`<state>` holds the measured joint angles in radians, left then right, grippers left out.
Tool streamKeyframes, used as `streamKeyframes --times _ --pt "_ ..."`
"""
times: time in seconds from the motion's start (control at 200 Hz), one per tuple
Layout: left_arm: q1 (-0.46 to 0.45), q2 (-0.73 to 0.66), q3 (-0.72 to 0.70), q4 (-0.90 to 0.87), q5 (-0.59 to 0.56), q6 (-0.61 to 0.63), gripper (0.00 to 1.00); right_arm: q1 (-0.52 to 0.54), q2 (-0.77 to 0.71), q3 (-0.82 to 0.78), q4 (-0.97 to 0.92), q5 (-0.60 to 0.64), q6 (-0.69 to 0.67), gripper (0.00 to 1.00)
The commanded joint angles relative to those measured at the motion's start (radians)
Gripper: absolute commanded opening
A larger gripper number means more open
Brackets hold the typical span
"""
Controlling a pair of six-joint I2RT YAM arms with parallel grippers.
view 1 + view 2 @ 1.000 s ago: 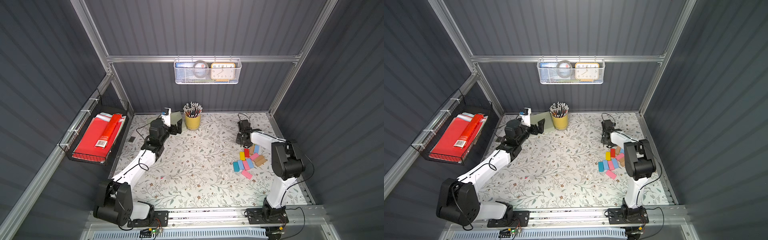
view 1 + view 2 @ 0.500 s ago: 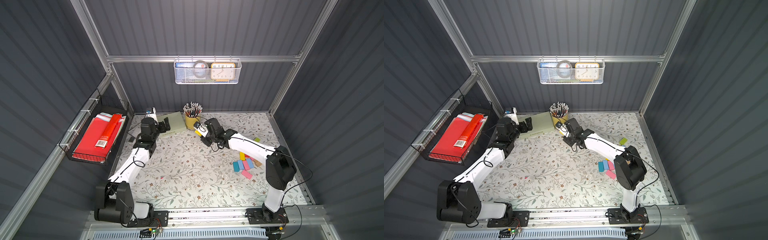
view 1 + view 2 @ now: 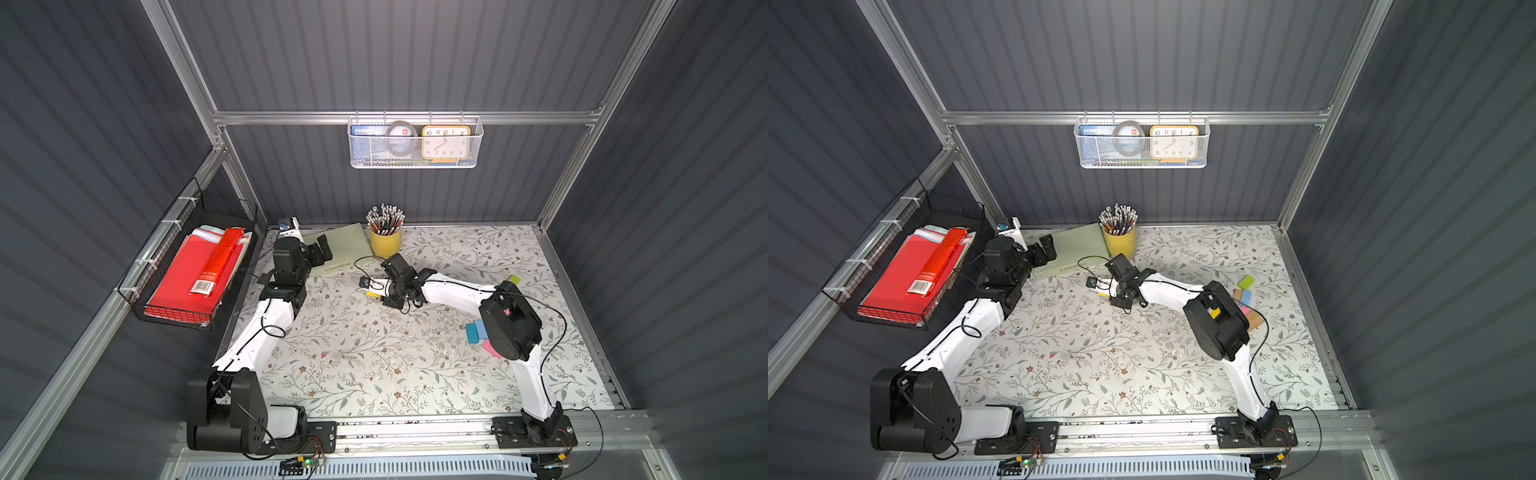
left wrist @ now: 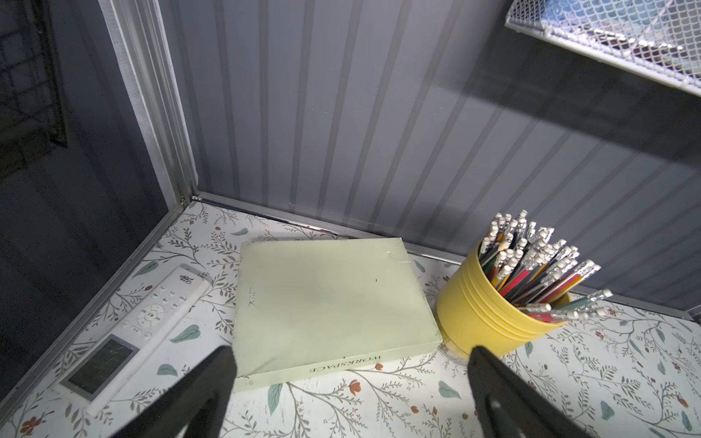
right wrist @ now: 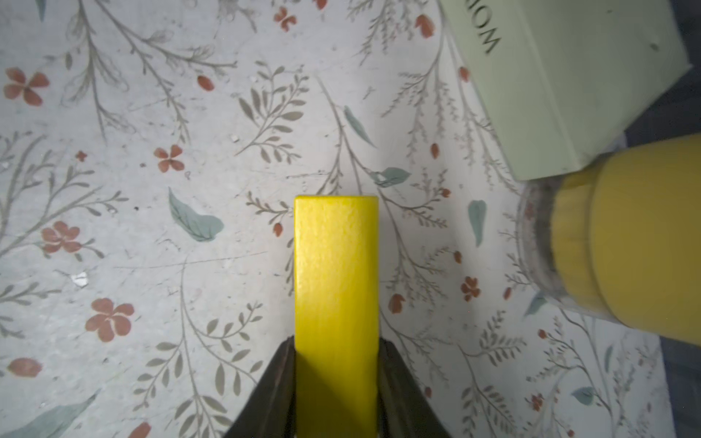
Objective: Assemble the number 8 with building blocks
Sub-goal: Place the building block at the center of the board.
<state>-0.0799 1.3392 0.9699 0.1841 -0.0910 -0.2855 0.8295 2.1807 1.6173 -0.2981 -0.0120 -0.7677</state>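
My right gripper eases back and down next and releases the yellow block there, since clear floral mat lies below and slightly back from it.
A yellow block sticks out lengthwise from my right gripper, whose jaws are shut on its sides just above the floral mat. In both top views this gripper hangs at the mat's middle back, near the pencil cup. The other building blocks lie in a loose pile on the right, partly hidden behind the right arm: teal, pink, lime green, light blue and tan. My left gripper stands open and holds nothing at the back left, by the book. No number 8 made of blocks shows in any view.
A pale green book lies flat at the back left, touching the yellow pencil cup. A white remote rests near the left edge. A wall rack with red folders hangs on the left, a wire basket with a clock on the back wall.
My right arm swung from the block pile on the right to the middle back of the mat, carrying the yellow block. The left arm drew back toward the left corner.
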Motion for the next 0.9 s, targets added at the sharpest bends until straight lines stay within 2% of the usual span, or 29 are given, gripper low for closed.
streamKeyframes --times 0.0,0.09,0.43,0.51,0.565,0.64,0.895 --pt "-0.001 -0.028 -0.014 0.003 -0.001 -0.011 0.99 0.013 0.003 0.012 0.005 -0.009 -0.044 0.29" --pt "-0.001 -0.029 -0.016 0.005 -0.001 -0.011 0.99 0.022 0.02 0.009 0.0 -0.023 -0.058 0.33" --pt "-0.001 -0.027 -0.02 0.009 0.005 -0.009 1.0 0.036 0.057 -0.027 0.021 -0.005 -0.109 0.35" --pt "-0.001 -0.028 -0.023 0.011 0.005 -0.009 0.99 0.036 0.065 -0.027 0.025 -0.003 -0.122 0.44" --pt "-0.001 -0.031 -0.023 0.011 0.005 -0.009 0.99 0.036 0.07 -0.027 0.034 0.0 -0.125 0.55" --pt "-0.001 -0.032 -0.025 0.011 0.004 -0.008 0.99 0.036 0.074 -0.028 0.042 0.004 -0.133 0.61" --pt "-0.001 -0.034 -0.028 0.014 0.003 -0.007 0.99 0.033 0.045 -0.075 0.126 0.033 -0.133 0.64"
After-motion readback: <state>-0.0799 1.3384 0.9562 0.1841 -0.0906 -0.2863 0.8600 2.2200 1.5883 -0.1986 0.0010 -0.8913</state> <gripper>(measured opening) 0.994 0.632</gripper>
